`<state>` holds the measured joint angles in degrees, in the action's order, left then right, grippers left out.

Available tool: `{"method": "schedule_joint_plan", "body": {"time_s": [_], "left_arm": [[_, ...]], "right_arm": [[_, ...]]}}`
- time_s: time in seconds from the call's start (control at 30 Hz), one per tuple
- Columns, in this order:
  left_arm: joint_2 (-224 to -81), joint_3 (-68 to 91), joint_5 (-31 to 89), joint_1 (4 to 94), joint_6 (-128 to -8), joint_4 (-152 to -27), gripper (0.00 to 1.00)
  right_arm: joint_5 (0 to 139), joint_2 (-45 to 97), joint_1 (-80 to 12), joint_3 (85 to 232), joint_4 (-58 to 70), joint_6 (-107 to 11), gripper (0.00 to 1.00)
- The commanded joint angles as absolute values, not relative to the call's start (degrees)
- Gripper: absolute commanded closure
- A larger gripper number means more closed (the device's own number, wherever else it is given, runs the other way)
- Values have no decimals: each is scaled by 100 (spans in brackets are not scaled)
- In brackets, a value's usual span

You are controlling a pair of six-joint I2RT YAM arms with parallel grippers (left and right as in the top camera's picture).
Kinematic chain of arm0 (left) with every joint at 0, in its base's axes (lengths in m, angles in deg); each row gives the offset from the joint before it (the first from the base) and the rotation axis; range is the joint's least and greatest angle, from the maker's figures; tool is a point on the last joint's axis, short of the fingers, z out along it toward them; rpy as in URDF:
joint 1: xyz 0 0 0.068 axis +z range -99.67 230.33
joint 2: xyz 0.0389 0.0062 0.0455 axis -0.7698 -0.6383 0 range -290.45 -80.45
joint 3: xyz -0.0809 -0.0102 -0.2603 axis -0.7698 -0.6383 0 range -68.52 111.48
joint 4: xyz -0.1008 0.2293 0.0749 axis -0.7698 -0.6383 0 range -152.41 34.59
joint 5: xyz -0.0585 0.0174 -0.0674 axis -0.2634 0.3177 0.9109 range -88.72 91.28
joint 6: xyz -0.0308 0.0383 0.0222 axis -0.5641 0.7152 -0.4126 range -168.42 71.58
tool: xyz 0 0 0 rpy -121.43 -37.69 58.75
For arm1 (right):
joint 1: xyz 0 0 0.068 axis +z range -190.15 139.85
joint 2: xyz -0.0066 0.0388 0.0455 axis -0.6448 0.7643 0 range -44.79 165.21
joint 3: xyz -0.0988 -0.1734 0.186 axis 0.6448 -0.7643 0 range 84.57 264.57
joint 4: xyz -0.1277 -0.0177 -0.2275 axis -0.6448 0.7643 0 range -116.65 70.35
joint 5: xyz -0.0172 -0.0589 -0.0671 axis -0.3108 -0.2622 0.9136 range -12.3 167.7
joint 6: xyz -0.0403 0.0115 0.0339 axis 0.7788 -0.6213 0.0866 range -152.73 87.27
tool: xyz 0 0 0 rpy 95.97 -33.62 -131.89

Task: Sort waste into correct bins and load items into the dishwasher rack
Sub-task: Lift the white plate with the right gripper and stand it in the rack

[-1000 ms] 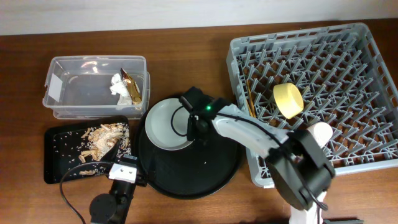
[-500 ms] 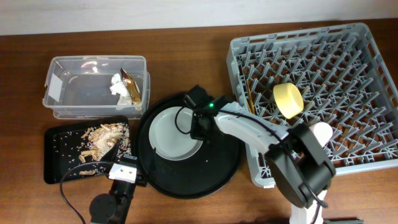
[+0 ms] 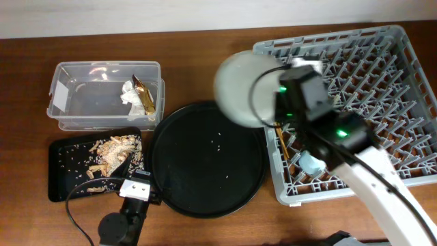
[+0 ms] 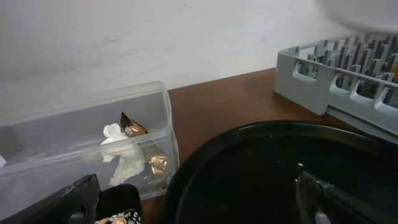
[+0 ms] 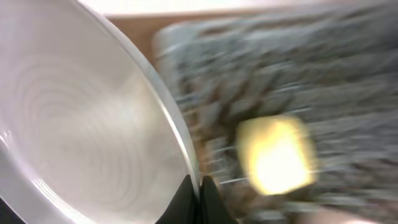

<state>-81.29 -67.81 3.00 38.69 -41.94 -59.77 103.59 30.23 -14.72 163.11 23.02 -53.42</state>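
My right gripper needs to move past the yellow bowl next, to the right in the overhead view. Then it should turn and put the plate down where the rack's wires stand free (image 3: 371, 87) (image 5: 349, 93).
My right gripper (image 3: 273, 102) is shut on the rim of the pale grey plate (image 3: 242, 87) and holds it raised and tilted over the left edge of the grey dishwasher rack (image 3: 382, 75). In the right wrist view the fingers (image 5: 198, 193) pinch the plate (image 5: 74, 124), with the yellow bowl (image 5: 273, 155) blurred in the rack behind. Chopsticks (image 3: 280, 135) and a light-blue cup (image 3: 313, 163) lie in the rack. My left gripper (image 3: 136, 188) is open and empty by the flat black tray (image 3: 61, 171), which holds food scraps (image 3: 116, 147). The clear tub (image 3: 82, 99) holds tissue (image 3: 128, 93) and the gold wrapper (image 3: 144, 96).
The large round black tray (image 3: 205, 160) lies between the bins and the rack, with a few crumbs on it. My right arm crosses the rack's front left part and hides the bowl from above. In the left wrist view the tub (image 4: 81, 143) and round tray (image 4: 280, 168) sit just ahead.
My right gripper has lifted the plate off the round black tray and carried it up and right to the rack's left edge. The left arm has not moved.
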Motion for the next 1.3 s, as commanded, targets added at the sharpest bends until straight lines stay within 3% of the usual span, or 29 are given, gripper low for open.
{"method": "schedule_joint_plan", "body": {"time_s": [0.0,0.1,0.33,0.8,0.83,0.87,0.9,0.93,1.13,1.27], "left_arm": [[-8079,-6800,345,3900,-4102,-6001,1],[-8079,-6800,345,3900,-4102,-6001,1],[-8079,-6800,345,3900,-4102,-6001,1],[-8079,-6800,345,3900,-4102,-6001,1],[-8079,-6800,345,3900,-4102,-6001,1],[-8079,-6800,345,3900,-4102,-6001,1],[-8079,-6800,345,3900,-4102,-6001,1],[-8079,-6800,345,3900,-4102,-6001,1],[-8079,-6800,345,3900,-4102,-6001,1],[-8079,-6800,345,3900,-4102,-6001,1]], "right_arm": [[12947,2962,-1837,16326,2300,-4960,96],[13725,3179,-2340,16326,2168,-4940,96],[13856,3946,-3026,16326,1664,-4324,96],[14505,5299,-2655,16326,1760,-3998,96],[14505,5296,-2513,16326,1854,-3998,93],[14512,5296,-2342,16326,2015,-4000,83],[14544,5296,-2215,16326,2133,-4002,65],[14595,5281,-2071,16326,2251,-4004,55],[14466,4757,-1245,16346,2763,-4345,46],[13661,3989,-729,16495,3082,-4426,44]]}}
